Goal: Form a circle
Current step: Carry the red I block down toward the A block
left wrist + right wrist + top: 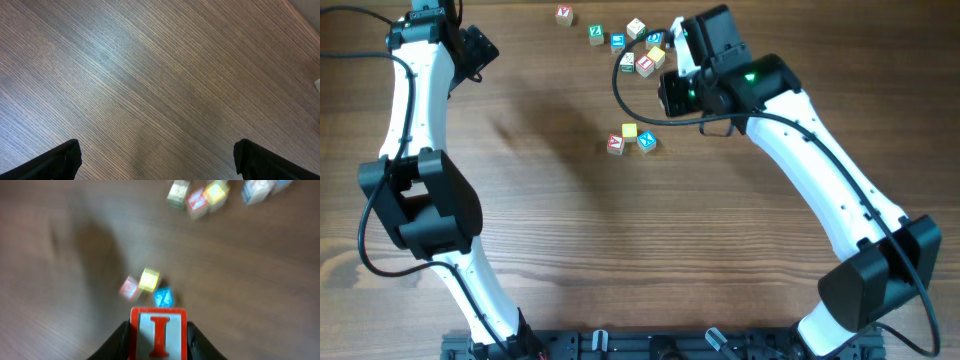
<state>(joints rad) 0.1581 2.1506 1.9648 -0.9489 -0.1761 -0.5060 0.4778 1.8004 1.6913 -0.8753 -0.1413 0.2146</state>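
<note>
My right gripper moves back past the blue cube and down onto the wood next, since the circle is open at the arc's near side.
Three tiny letter cubes lie close together in a short arc: a red-lettered one (pixel 615 143) (pixel 130 287), a yellow one (pixel 629 131) (pixel 149 279) and a blue one (pixel 647 140) (pixel 163 297). No closed circle of cubes shows. My right gripper (pixel 158 336) is shut on a cube with a red letter I (pixel 158 332) and holds it above the table, just right of the arc. In the overhead view the right gripper (pixel 672 95) hides that cube. My left gripper (pixel 157 165) (pixel 478 48) hangs open over bare wood at the far left, nothing between its fingers.
A loose scatter of several similar letter cubes (pixel 636 45) (pixel 205 195) lies at the back of the table, just behind the right gripper. One cube (pixel 564 14) sits apart at the back. A black cable (pixel 618 85) loops by the right wrist.
</note>
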